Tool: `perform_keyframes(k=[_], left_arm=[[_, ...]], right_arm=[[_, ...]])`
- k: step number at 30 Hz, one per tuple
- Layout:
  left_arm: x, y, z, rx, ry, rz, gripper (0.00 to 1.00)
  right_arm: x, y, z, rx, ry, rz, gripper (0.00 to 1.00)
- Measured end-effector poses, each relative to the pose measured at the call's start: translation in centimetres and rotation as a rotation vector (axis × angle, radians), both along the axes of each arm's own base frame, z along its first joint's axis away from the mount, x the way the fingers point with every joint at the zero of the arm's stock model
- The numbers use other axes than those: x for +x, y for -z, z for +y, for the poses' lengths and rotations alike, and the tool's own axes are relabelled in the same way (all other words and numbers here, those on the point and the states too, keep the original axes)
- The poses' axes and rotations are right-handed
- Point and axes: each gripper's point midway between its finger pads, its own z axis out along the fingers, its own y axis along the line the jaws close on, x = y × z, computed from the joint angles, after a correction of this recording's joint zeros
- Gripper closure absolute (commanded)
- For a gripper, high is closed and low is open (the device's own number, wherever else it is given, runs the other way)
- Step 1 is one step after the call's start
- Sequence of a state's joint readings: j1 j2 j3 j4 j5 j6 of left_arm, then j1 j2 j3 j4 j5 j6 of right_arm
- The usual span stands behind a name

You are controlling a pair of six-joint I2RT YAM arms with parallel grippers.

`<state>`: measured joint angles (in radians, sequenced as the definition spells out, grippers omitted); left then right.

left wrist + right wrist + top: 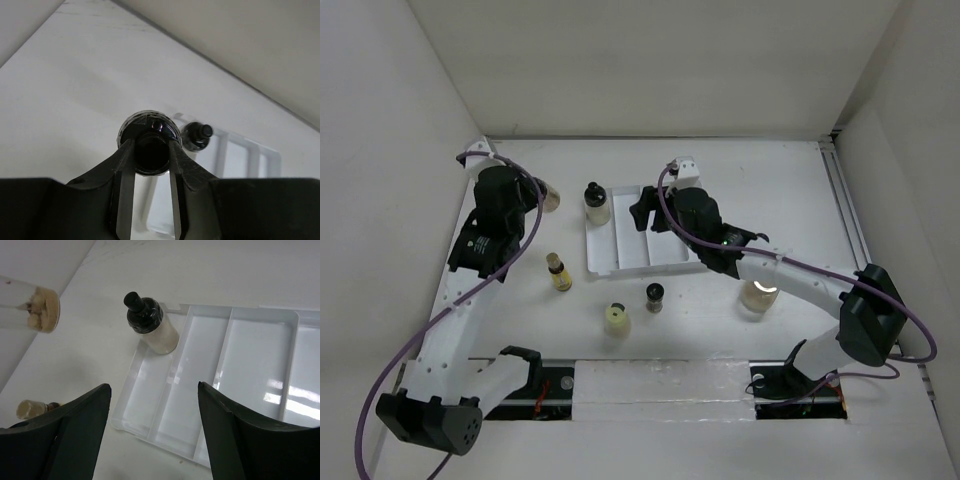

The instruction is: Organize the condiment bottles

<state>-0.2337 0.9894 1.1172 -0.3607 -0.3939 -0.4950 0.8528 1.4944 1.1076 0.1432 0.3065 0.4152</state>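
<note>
I will next move my left gripper over the tray (665, 262), tilt it downward and lower the bottle into the near part of the second bottle's compartment, because that part is empty.
My left gripper (538, 193) (150, 148) is shut on the black cap (150, 124) of a glass bottle with tan contents (549, 198). It holds the bottle upright above the table, left of the white tray (665, 262). The bottle also shows in the right wrist view (35, 310). A second black-capped bottle (596, 203) (151, 326) (196, 136) stands at the far end of the tray's left compartment. My right gripper (648, 213) (154, 392) is open and empty above the tray (250, 360). A slim amber yellow-labelled bottle (558, 271), a cream-yellow bottle (616, 319) and a small black-capped bottle (654, 296) stand in front of the tray.
A wider clear jar (758, 296) stands right of the tray, partly under my right arm. White walls close the table at the back and sides. A small tan-topped bottle (31, 409) peeks out behind my right gripper's left finger.
</note>
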Motion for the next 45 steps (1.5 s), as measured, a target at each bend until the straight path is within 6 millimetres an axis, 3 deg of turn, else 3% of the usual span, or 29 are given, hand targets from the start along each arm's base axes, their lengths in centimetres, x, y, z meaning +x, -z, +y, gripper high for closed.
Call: perform_keyframes(k=[2,5,14,19,31,41,45], left_arm=[[0.5,-1.3,-0.9,-0.024,0.042,-0.033,0.94],[1.0,-0.8,-2.4,-0.046,0.113,-0.014,0.94],[1.6,6.2,-6.8,-0.111,0.317,0.171,0.94],[1.9,8.6,-8.4,-0.143,0.384,0.231,0.94],[3.1,12.1,-9.3,-0.133,0.425,0.318,0.9],[3.3,14.5,-9.6,-0.117,0.45,0.386,0.77],[3.7,14.8,-9.9,-0.114,0.467,0.386,0.65]], right_arm=[[0.0,0.1,0.0,-0.003,0.001,0.001,0.24],[0.0,0.3,-0.2,-0.006,0.007,0.002,0.24],[0.0,0.1,-0.4,-0.005,0.013,-0.001,0.24],[0.0,0.0,-0.6,-0.003,0.018,-0.005,0.24],[-0.3,0.8,-1.1,-0.017,0.025,0.004,0.24],[-0.2,0.8,-1.1,-0.017,0.027,0.004,0.24],[-0.2,0.8,-1.1,-0.017,0.027,0.004,0.24]])
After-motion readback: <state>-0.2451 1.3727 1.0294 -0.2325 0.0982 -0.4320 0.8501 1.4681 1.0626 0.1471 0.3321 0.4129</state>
